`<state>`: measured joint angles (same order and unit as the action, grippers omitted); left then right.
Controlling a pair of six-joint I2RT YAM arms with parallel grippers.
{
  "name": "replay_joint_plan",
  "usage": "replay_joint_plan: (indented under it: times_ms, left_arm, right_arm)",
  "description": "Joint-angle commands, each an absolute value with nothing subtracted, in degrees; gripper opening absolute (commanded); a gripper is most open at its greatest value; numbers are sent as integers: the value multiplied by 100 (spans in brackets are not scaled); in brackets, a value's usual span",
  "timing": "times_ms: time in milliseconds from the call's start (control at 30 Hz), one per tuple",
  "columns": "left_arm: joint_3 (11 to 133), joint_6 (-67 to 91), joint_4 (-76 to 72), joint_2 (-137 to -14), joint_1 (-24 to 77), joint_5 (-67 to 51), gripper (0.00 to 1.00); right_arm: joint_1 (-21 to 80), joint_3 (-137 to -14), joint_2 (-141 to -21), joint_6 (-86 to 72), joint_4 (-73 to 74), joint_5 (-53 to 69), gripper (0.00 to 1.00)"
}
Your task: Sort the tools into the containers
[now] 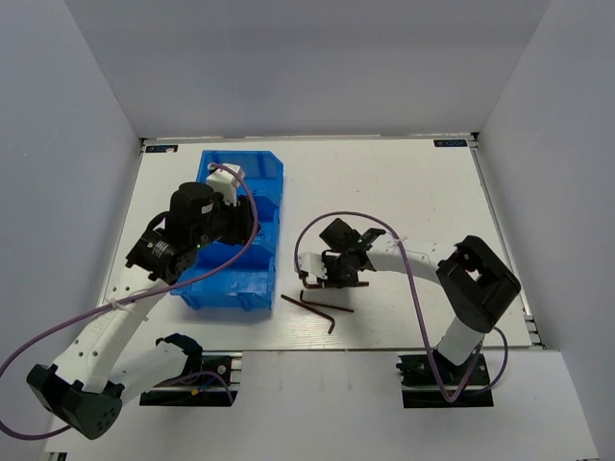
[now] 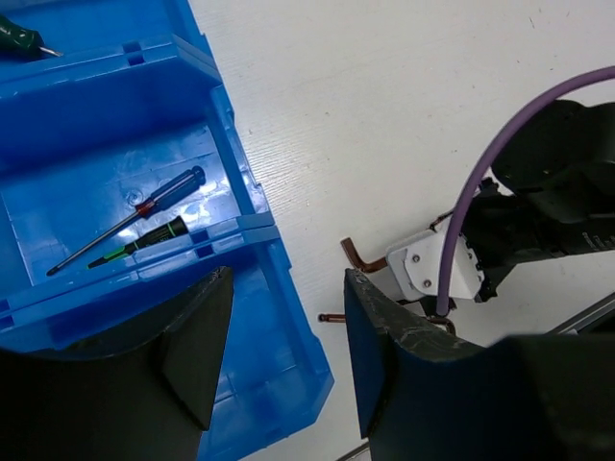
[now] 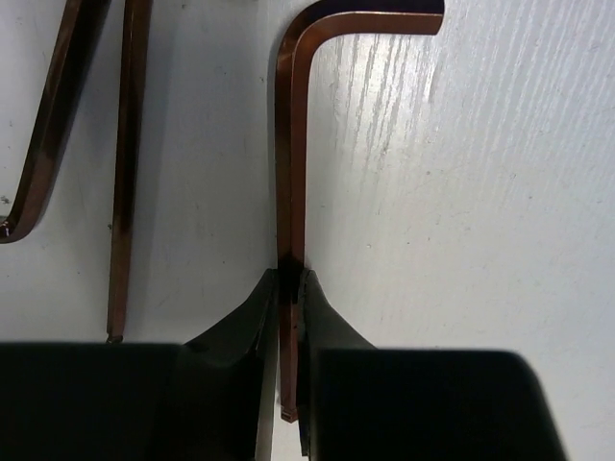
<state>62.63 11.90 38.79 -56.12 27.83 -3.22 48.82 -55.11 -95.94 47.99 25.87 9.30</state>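
My right gripper will next lift the hex key, move left in the top view to the blue bin's empty near section (image 1: 229,284) and release it inside.
The blue bin (image 1: 275,197) stands left of centre. My left gripper (image 2: 288,279) hangs open over its middle with nothing between the fingers. In one compartment lie a red-and-blue screwdriver (image 2: 144,209) and a thin black-and-green one (image 2: 144,237). A dark green handle (image 2: 17,36) shows in the compartment beyond. On the table right of the bin, my right gripper (image 3: 291,279) is shut on the long shaft of a brown L-shaped hex key (image 3: 291,144), which lies flat on the table. Its bent end points away from the jaws.
Two more hex keys (image 3: 127,163) (image 3: 43,134) lie just in front of the held one. In the top view, dark hex keys (image 1: 317,305) rest on the white table (image 1: 413,192) near the front edge. Grey walls enclose the table on three sides.
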Motion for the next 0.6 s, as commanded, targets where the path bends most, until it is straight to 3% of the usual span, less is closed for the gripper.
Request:
replay_joint_plan:
  times_ms: [0, 233, 567]
  left_arm:
    - [6478, 1283, 3946, -5449, 2777, -342, 60]
    - [6530, 1520, 3841, -5134, 2777, -264, 60]
    - [6644, 1793, 3437, -4438, 2777, 35, 60]
  right_arm:
    - [4755, -5552, -10029, 4553, 3401, 895, 0]
    - [4605, -7019, -9378, 5290, 4568, 2360, 0]
    - [5176, -9567, -10765, 4502, 5045, 3515, 0]
